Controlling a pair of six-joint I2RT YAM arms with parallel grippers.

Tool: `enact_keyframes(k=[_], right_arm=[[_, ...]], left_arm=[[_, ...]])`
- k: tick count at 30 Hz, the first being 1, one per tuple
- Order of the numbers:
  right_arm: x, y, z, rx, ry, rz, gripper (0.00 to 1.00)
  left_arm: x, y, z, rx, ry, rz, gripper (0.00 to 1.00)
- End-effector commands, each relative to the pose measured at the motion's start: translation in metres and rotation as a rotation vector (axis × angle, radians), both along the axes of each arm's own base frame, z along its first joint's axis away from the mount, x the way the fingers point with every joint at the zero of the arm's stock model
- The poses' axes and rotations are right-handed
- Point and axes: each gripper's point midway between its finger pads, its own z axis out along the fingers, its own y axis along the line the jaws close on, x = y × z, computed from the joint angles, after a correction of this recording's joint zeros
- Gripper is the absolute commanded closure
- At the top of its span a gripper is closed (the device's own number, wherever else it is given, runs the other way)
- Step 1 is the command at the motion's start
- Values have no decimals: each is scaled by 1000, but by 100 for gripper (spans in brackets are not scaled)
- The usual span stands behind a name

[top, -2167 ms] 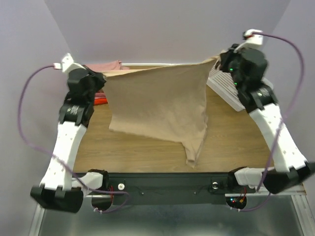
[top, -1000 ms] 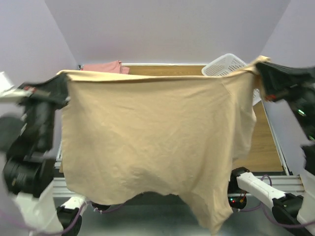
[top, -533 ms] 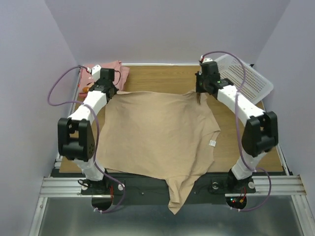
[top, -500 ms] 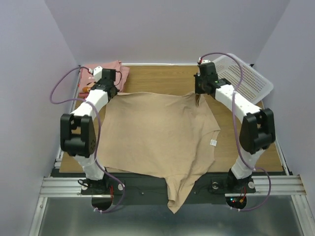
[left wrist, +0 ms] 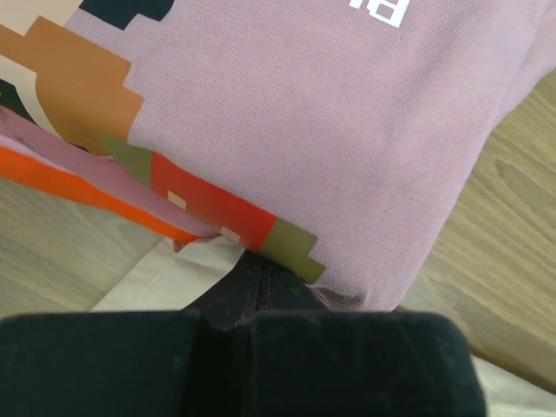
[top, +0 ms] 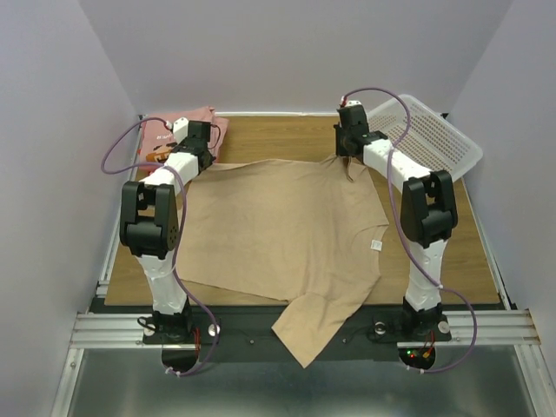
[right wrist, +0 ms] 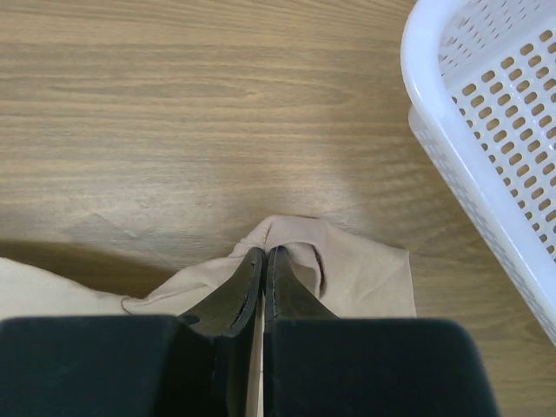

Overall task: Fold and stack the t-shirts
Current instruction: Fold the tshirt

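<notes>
My right gripper needs to pull the held fold back over the still unfolded tan cloth [top: 339,236] beside the white label next and release, as that cloth lies back from my gripper.
A tan t-shirt [top: 278,226] lies spread across the wooden table, one sleeve hanging over the near edge. My left gripper [top: 196,159] is shut on its far left corner [left wrist: 156,274], right against the folded pink t-shirts [left wrist: 330,130], whose print and a red-orange layer [left wrist: 52,178] show beside it. My right gripper [top: 349,158] is shut on the far right corner [right wrist: 347,269], its jaws closed on a fold of tan cloth low over the wood. The pink pile [top: 187,122] sits at the far left corner.
A white perforated basket [top: 426,139] stands tilted at the far right, close to my right gripper; its wall shows in the right wrist view [right wrist: 486,130]. Bare wood [top: 278,139] lies beyond the shirt's far edge. A small white label [top: 376,246] shows near the shirt's right edge.
The shirt, held up in the air a second ago, now lies flat on the table. Both grippers have carried its far corners further back, and the near part hangs over the near edge.
</notes>
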Motion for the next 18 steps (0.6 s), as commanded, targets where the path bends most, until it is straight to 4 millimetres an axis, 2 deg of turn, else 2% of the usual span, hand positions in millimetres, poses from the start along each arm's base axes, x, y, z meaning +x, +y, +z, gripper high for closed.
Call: enact_keyframes(k=[1, 2, 3, 4, 5, 6, 7, 9, 10, 11, 12, 13, 15, 18], right_arm=[[-1, -5, 47, 48, -119, -36, 99], [-8, -5, 49, 58, -114, -34, 99], [-22, -8, 33, 64, -70, -42, 100], [-30, -8, 34, 79, -64, -35, 100], [-38, -9, 45, 91, -78, -37, 100], [-54, -13, 32, 94, -34, -51, 100], [-64, -16, 29, 89, -8, -62, 100], [-80, -18, 33, 84, 0, -72, 100], [-91, -18, 24, 70, 24, -80, 100], [-100, -17, 22, 68, 43, -78, 99], [-107, -14, 29, 79, 34, -71, 100], [-119, -9, 21, 77, 59, -54, 100], [-132, -7, 25, 85, 63, -55, 100], [-152, -5, 17, 57, 99, -58, 100]], left_arm=[[15, 6, 36, 4, -103, 14, 100], [11, 7, 32, 4, -90, 17, 100], [8, 8, 33, 3, -88, 20, 100], [5, 9, 32, 0, -83, 25, 100], [-2, 11, 25, 1, -66, 27, 100], [-6, 11, 28, -1, -71, 28, 100], [-12, 12, 22, -4, -55, 30, 100], [-18, 12, 28, -11, -66, 29, 100], [-26, 10, 21, -24, -52, 22, 100], [-27, 8, 22, -32, -62, 16, 100], [-30, 5, 26, -48, -76, 4, 100], [-36, 5, 20, -54, -66, 2, 100], [-40, 3, 27, -65, -84, -7, 100], [-49, 4, 28, -64, -84, -8, 100]])
